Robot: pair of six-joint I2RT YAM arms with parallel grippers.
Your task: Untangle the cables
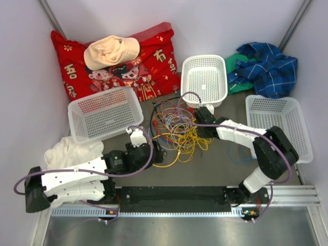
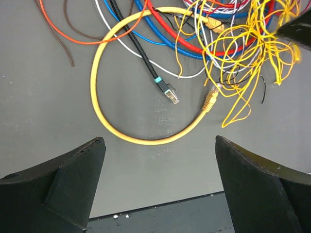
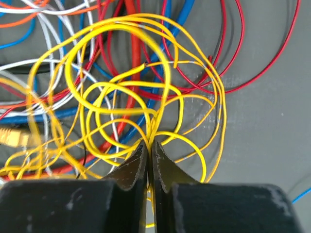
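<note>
The yellow wires held by the other gripper are to the right in the top view, so I will move my left gripper over that way next, tilting it upward.
The cables (image 1: 177, 128) lie in a tangle on the grey table between my two arms. My left gripper (image 1: 156, 150) is open and empty at the tangle's near left edge. In the left wrist view its fingers (image 2: 77, 167) stand wide apart just short of a thick yellow cable loop (image 2: 99, 114) with a yellow plug (image 2: 210, 100) and a black cable's plug (image 2: 167, 92). My right gripper (image 1: 197, 125) is at the tangle's right side. In the right wrist view it (image 3: 150, 145) is shut on several thin yellow wires (image 3: 121, 87) looped over red, blue and white cables.
Three white baskets stand at left (image 1: 105, 113), back centre (image 1: 205, 79) and right (image 1: 279, 125). A red cushion (image 1: 148, 66) with a beige cap (image 1: 110, 51) lies at back left, a blue plaid shirt (image 1: 266, 66) at back right, a white cloth (image 1: 72, 151) by the left arm.
</note>
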